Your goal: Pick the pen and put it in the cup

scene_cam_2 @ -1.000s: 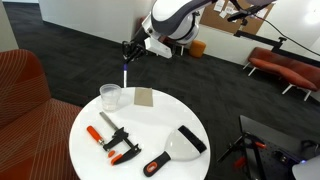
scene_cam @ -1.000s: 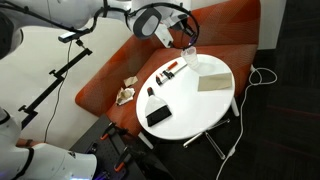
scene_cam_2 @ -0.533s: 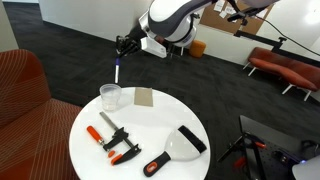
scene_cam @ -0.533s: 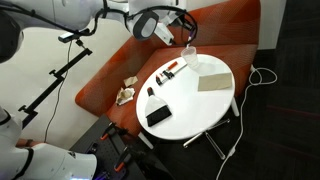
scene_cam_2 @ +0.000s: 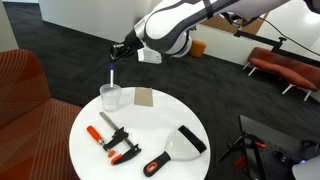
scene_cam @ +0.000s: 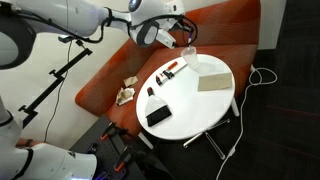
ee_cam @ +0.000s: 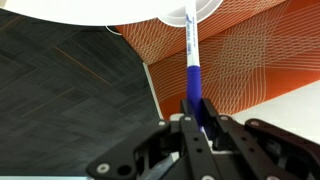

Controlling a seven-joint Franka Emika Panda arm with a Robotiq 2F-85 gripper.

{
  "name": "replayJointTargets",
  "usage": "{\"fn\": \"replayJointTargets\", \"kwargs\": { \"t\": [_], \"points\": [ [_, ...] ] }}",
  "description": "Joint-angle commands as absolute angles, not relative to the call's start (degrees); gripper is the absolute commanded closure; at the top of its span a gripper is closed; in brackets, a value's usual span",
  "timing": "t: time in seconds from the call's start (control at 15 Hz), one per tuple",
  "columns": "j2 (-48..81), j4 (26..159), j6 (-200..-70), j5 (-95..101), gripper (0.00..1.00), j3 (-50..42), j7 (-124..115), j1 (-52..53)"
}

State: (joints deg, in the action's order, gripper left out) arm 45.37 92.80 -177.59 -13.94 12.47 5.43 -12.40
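My gripper already has the blue pen (scene_cam_2: 113, 70) hanging upright above the opening of the clear plastic cup (scene_cam_2: 111, 97), so it should next lower slightly toward the cup and open there.
My gripper (scene_cam_2: 118, 52) is shut on the blue pen (scene_cam_2: 113, 70) and holds it upright, tip down, just above the clear plastic cup (scene_cam_2: 111, 97). The cup stands near the edge of the round white table (scene_cam_2: 150, 125). In the wrist view the pen (ee_cam: 192, 75) runs from the jaws (ee_cam: 196, 112) toward the cup's rim (ee_cam: 190, 10) at the top edge. In an exterior view the gripper (scene_cam: 181, 33) hangs over the cup (scene_cam: 189, 55); the blue-and-white pen is plain to see there, held in the jaws.
On the table lie a beige card (scene_cam_2: 144, 98), an orange-handled clamp (scene_cam_2: 115, 145) and a black-handled brush. An orange sofa (scene_cam: 110, 80) stands beside the table. Cables (scene_cam: 262, 75) lie on the dark floor.
My gripper has carried the pen sideways, from beside the cup to above its rim. The things on the table have not moved.
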Motion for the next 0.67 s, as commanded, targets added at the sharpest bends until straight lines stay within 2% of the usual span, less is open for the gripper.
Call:
{"fn": "replayJointTargets", "kwargs": {
  "t": [0.0,0.27,0.33,0.4,0.53,0.6],
  "points": [
    [46.4,93.9,-180.6,-10.9,0.96,13.6,5.9,-13.2],
    [47.0,94.3,-180.0,-8.8,0.96,14.0,6.1,-13.7],
    [46.9,94.5,-180.0,-8.3,0.91,14.2,6.2,-13.8],
    [46.9,94.6,-180.0,-7.9,0.62,14.4,6.4,-14.0],
    [46.8,94.9,-180.1,-7.5,0.53,14.7,6.3,-14.1],
    [46.7,94.9,-180.0,-7.4,0.45,14.8,6.3,-14.2]
  ]
}}
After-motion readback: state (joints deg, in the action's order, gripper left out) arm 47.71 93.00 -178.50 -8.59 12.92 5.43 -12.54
